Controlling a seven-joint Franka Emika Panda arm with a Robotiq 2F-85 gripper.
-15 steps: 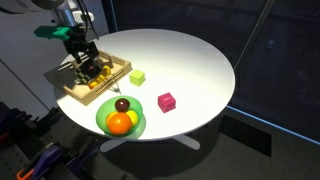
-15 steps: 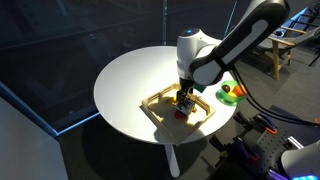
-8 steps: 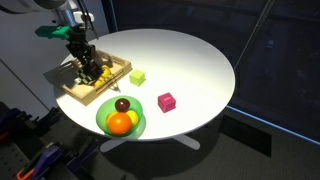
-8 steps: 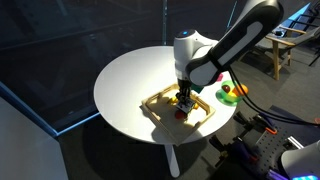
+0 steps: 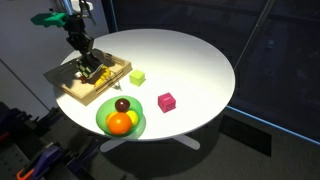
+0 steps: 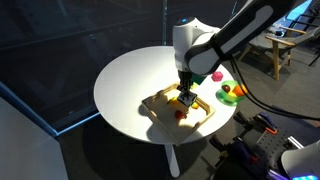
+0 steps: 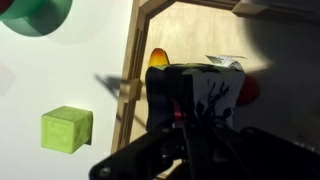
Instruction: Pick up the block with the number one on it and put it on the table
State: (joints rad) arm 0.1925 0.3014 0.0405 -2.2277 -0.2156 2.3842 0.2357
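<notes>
Next, my gripper should lift the block (image 6: pixel 185 98) across and lower it to release on the clear tabletop between the yellow-green and magenta cubes, which lies beyond the tray's rim.
The block with the number one (image 7: pixel 205 88) is a dark cube with whitish patches, and my gripper (image 7: pixel 190 115) is shut on it. In both exterior views the gripper (image 5: pixel 88 62) (image 6: pixel 186 91) hangs just over the wooden tray (image 5: pixel 70 85) (image 6: pixel 160 101) with the block (image 6: pixel 185 98) between its fingers. Whether the block still touches the tray floor I cannot tell. The round white table (image 5: pixel 185 55) (image 6: pixel 130 75) carries the tray near its edge.
A yellow-green cube (image 5: pixel 137 77) (image 7: pixel 66 130) lies on the table beside the tray. A magenta cube (image 5: pixel 167 101) sits farther out. A green bowl (image 5: pixel 103 121) (image 6: pixel 229 98) holds fruit. Small red (image 7: pixel 248 90) and orange (image 7: pixel 157 58) items stay in the tray.
The jaws have gone from open to shut on the dark block, and the arm has risen a little over the tray.
</notes>
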